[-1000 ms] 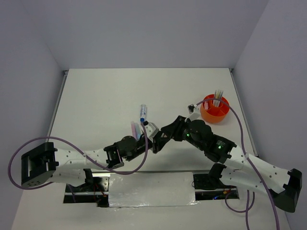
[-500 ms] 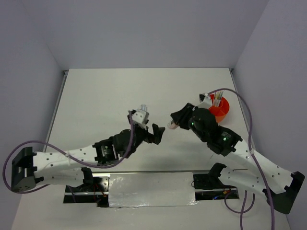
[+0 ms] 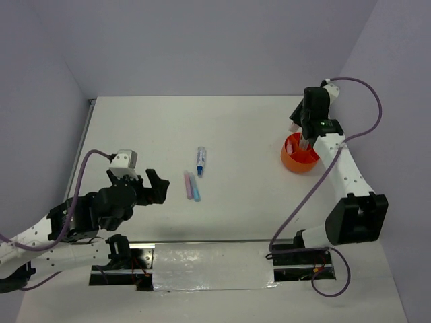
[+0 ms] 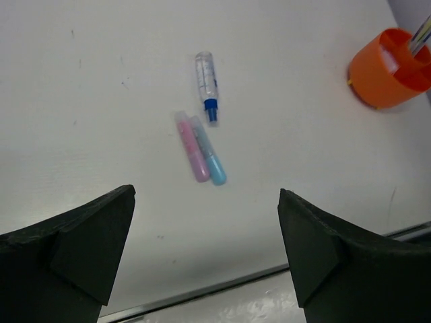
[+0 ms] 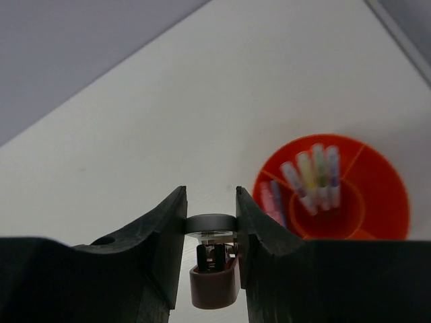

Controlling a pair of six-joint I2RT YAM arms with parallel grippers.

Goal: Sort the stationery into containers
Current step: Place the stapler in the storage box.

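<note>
The orange cup's empty section (image 3: 313, 154) (image 5: 380, 190) lies below, toward the right in the wrist view, so next I need to shift my right gripper down that way to release the item.
My right gripper (image 3: 302, 131) hangs over the far rim of the orange cup (image 3: 300, 156), shut on a small item with a round grey top and maroon body (image 5: 214, 286). In the right wrist view the gripper (image 5: 210, 202) clamps the grey disc, and the cup (image 5: 397, 202) at right holds several pastel markers (image 5: 313, 176). A pink marker (image 3: 188, 184) and a blue marker (image 3: 195, 188) lie side by side mid-table, with a clear blue-capped tube (image 3: 201, 160) just beyond. My left gripper (image 3: 151, 187) is open and empty, near left of them. From the left wrist I see the gripper (image 4: 205, 195), the pink marker (image 4: 190, 155), blue marker (image 4: 209, 159), tube (image 4: 207, 84) and cup (image 4: 384, 77).
A shiny metal strip (image 3: 209, 264) runs along the table's near edge between the arm bases. Grey walls close the table at the back and both sides. The right arm's purple cable (image 3: 357, 108) loops above the cup.
The two grippers met mid-table; the left one opened and pulled back to the near left. The right one swung away to the orange cup with the small item in it.
</note>
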